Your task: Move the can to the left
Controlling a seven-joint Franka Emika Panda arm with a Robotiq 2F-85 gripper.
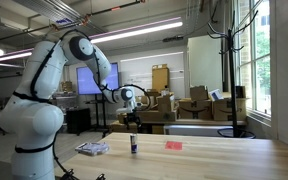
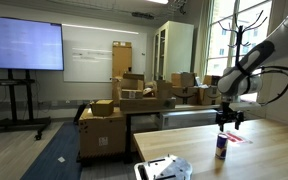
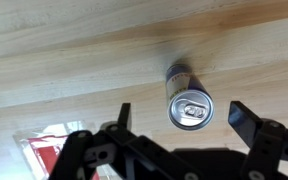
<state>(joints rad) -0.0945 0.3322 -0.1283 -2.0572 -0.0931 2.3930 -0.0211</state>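
Note:
The robot's open gripper will go down next and move slightly outward to bring its fingers around the can's silver top (image 3: 190, 110), since the can stands below and outward of the gripper.
The can (image 1: 133, 145) is a small slim dark cylinder with a lighter band. It stands upright on the wooden table (image 1: 214, 160) in both exterior views (image 2: 222, 146). In the wrist view I look down on its silver top (image 3: 189, 108). My gripper (image 1: 134, 116) hangs well above the can in both exterior views (image 2: 229, 118). Its jaws (image 3: 181, 116) are open, one finger on each side of the can, not touching it.
A flat red object (image 1: 173, 145) lies on the table beside the can and shows in the wrist view (image 3: 42, 148). A flat white-grey plate (image 1: 92, 148) lies on the other side, near the table edge (image 2: 164, 168). Cardboard boxes (image 2: 124, 100) stand behind.

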